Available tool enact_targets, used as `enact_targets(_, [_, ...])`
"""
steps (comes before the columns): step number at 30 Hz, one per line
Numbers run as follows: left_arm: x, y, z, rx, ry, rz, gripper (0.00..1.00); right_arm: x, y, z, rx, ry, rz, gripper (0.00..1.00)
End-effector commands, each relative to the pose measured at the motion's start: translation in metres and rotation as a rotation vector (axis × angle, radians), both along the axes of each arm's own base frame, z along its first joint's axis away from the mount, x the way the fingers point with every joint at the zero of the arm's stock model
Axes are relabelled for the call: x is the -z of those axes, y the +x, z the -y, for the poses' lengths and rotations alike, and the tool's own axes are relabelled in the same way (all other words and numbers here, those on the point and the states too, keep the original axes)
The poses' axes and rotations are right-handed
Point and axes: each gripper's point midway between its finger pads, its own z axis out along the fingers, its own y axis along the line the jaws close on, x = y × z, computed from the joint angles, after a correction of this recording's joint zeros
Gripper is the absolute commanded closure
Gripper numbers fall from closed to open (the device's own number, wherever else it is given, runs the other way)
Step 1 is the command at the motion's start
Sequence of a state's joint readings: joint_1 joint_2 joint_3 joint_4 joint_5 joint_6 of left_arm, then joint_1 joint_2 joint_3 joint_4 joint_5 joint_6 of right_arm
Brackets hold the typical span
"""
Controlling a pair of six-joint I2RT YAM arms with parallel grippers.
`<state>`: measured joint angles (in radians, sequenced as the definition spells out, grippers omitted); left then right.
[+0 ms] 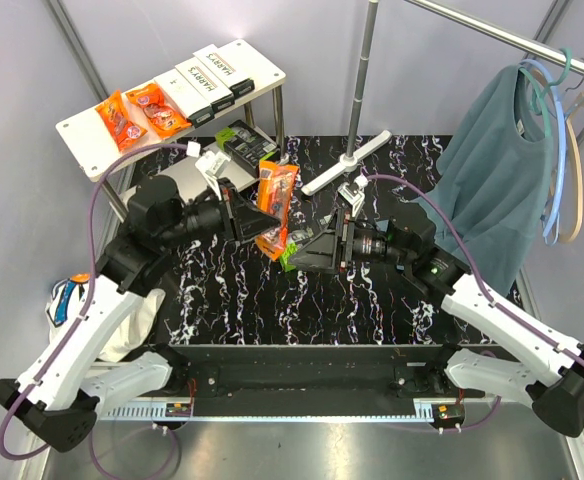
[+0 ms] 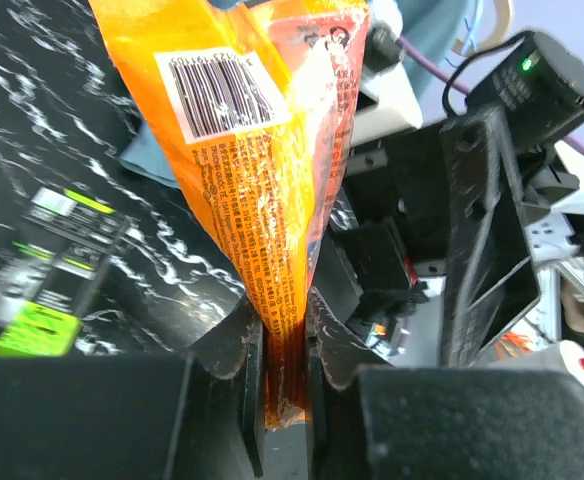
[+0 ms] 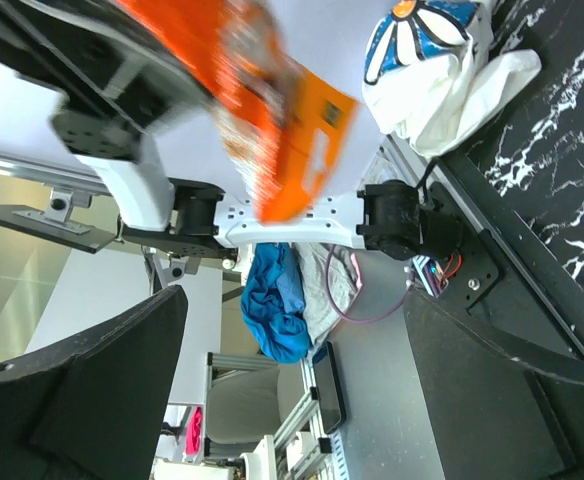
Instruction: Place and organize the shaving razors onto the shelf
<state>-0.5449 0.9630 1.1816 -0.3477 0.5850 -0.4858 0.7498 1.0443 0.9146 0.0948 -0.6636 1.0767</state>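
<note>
The top board's bare end (image 1: 83, 142) by the orange packets is outward of my left gripper and to its left in the top view. I should swing my left gripper there and release.
The shelf (image 1: 87, 140) stands at the far left. Its top board holds two orange packets (image 1: 140, 113) and three white HARRY'S boxes (image 1: 210, 75). A black-and-lime pack (image 1: 247, 141) lies below the top board, at its right end. My left gripper (image 1: 255, 218) (image 2: 284, 340) is shut on the end of another orange packet (image 1: 276, 200) (image 2: 262, 170), held in the air over the table's middle. My right gripper (image 1: 307, 250) (image 3: 292, 340) is wide open and empty, just right of that packet (image 3: 272, 130). A second black-and-lime pack (image 2: 42, 290) (image 1: 289, 256) lies on the table under them.
A white T-shaped rack foot (image 1: 347, 165) lies at the back middle with its pole rising. A teal shirt (image 1: 492, 170) hangs on the metal rail at the right. A white flowered bag (image 1: 72, 295) (image 3: 442, 60) sits off the table's left edge.
</note>
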Motion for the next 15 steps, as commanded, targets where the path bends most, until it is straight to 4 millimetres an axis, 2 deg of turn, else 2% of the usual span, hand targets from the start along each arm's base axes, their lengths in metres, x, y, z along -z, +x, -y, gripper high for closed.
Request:
enact_targets(1, [-0.027,0.013,-0.015,-0.071,0.060,0.116,1.00,-0.001,-0.002,0.005,0.020,0.003,0.031,0.00])
enact_targets(2, [-0.038,0.014,-0.018,-0.078,0.055,0.139,1.00,-0.001,-0.002,0.005,0.021,0.003,0.031,0.00])
enact_targets(3, [-0.035,0.017,-0.020,-0.081,0.072,0.133,1.00,-0.001,-0.002,0.005,0.021,0.003,0.031,0.00])
enact_targets(12, [-0.071,0.041,-0.052,-0.137,0.047,0.171,1.00,0.008,-0.002,0.007,0.034,-0.005,0.022,0.00])
enact_targets(15, [-0.085,0.055,-0.072,-0.191,0.034,0.187,1.00,0.014,-0.002,0.007,0.037,-0.015,0.008,0.00])
